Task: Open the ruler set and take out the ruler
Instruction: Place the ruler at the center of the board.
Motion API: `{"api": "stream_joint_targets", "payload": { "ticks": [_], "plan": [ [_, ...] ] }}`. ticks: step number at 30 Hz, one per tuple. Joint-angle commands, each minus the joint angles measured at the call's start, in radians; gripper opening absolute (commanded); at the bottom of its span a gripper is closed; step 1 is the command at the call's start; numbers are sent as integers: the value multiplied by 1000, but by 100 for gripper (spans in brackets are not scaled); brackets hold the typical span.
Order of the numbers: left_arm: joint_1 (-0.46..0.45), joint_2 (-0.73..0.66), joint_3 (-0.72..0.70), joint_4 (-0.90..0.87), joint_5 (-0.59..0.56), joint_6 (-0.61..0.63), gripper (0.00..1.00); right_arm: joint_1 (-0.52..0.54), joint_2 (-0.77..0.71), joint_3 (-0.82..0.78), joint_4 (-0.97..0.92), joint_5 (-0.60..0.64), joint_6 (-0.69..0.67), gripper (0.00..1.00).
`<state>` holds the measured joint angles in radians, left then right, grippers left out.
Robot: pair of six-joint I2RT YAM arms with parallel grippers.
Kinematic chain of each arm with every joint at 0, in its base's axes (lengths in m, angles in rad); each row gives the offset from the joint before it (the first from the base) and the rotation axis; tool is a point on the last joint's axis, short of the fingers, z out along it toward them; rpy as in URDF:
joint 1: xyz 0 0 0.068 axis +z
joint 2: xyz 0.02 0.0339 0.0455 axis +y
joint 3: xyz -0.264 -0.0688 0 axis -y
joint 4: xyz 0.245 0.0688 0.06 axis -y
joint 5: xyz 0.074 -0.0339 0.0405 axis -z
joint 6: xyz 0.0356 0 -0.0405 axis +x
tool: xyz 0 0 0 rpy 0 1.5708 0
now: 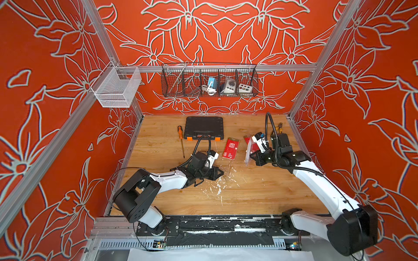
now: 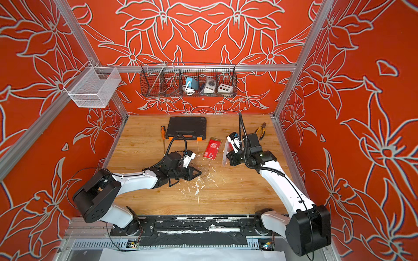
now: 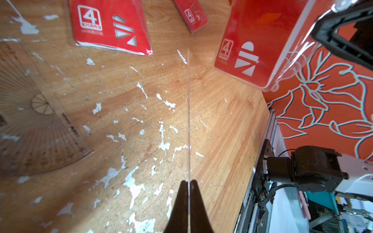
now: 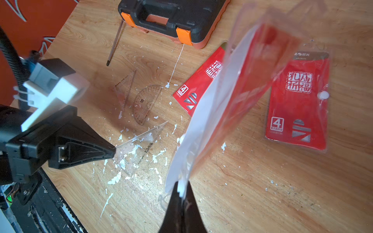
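Observation:
I will lower the clear triangular ruler next and release it on the paint-flecked wood (image 1: pixel 226 173) (image 3: pixel 141 135) beside the protractor, since that bare patch is below my left gripper.
My right gripper (image 4: pixel 182 184) is shut on a long side edge of the ruler set (image 4: pixel 232 100), a clear pouch with a red and white card, and holds it tilted above the table (image 1: pixel 248 149). My left gripper (image 3: pixel 188 182) is shut on a clear triangular ruler (image 4: pixel 141 145), which the left wrist view shows edge-on as a thin line (image 3: pixel 188 113). The ruler is outside the pouch, low over the paint-flecked wood, left of the pouch. In both top views the left gripper (image 1: pixel 222 173) (image 2: pixel 200 172) sits mid-table, apart from the right gripper (image 1: pixel 251 156).
A clear protractor (image 4: pixel 148 102) and another clear triangle (image 4: pixel 125 88) lie on the wood. Two more red ruler packs (image 4: pixel 298 100) (image 4: pixel 201 80) lie flat beyond the pouch. A black tool case (image 1: pixel 203 127), screwdriver (image 1: pixel 181 140) and pliers (image 1: pixel 279 127) sit at the back.

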<state>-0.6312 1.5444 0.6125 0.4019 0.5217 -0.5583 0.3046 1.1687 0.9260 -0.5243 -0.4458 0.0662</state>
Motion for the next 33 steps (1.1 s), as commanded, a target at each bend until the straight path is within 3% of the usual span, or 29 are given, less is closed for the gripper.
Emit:
{"api": "stream_joint_targets", "payload": {
  "ticks": [1,8,18,26,33],
  "plan": [
    [26,55,-13,109,53,-69,0,-7,-20,-15,-3,2,-2,0],
    [88,177,-48,276,152,-178,0,-9,-24,-21,-2,2,-4,0],
    [105,243,-59,320,155,-230,4,-13,-28,-19,-5,1,-6,0],
    [114,234,-70,294,124,-216,14,-18,-26,-13,-8,-4,-8,0],
    [117,138,-33,198,74,-161,24,-19,-22,-11,-5,-14,-8,0]
  ]
}}
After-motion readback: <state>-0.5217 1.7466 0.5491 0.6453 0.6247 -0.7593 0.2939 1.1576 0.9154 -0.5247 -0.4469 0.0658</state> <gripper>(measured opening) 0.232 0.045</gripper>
